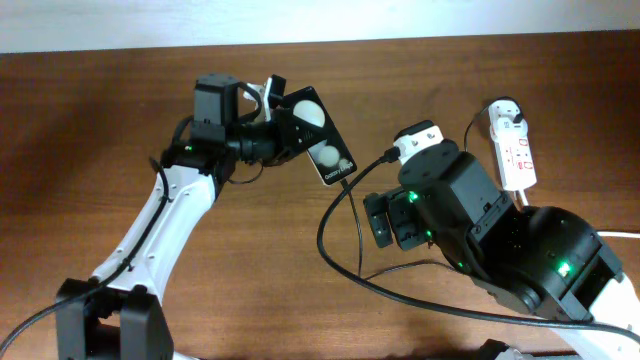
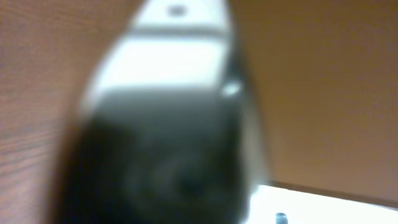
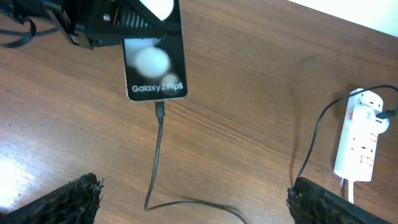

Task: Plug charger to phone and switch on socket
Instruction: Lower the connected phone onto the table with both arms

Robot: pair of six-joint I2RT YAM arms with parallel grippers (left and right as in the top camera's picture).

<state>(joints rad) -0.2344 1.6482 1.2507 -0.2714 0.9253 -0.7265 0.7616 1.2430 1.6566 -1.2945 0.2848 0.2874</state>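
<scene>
My left gripper turns and moves back next, then lowers the phone onto the bare table (image 1: 299,192), since the plug tip already meets the phone's bottom edge.
My left gripper (image 1: 283,122) is shut on the phone (image 1: 318,135), a black flat handset with two white circles, and holds it tilted above the table. The phone also shows in the right wrist view (image 3: 155,62). The charger's thin black cable (image 3: 155,162) runs up to the phone, and its plug tip (image 3: 160,110) meets the phone's bottom edge. The cable (image 1: 335,245) loops across the table toward the white adapter (image 1: 503,112), which sits in the socket (image 1: 517,155). My right gripper (image 3: 202,205) is wide open and empty, with the cable lying between its fingers. The left wrist view is a dark blur.
The socket (image 3: 359,140) lies at the right with red switches and a thick white cord. The table's far edge meets a white wall. My right arm's bulky body (image 1: 520,250) covers the table's right front. The left arm (image 1: 150,240) reaches in from the front left.
</scene>
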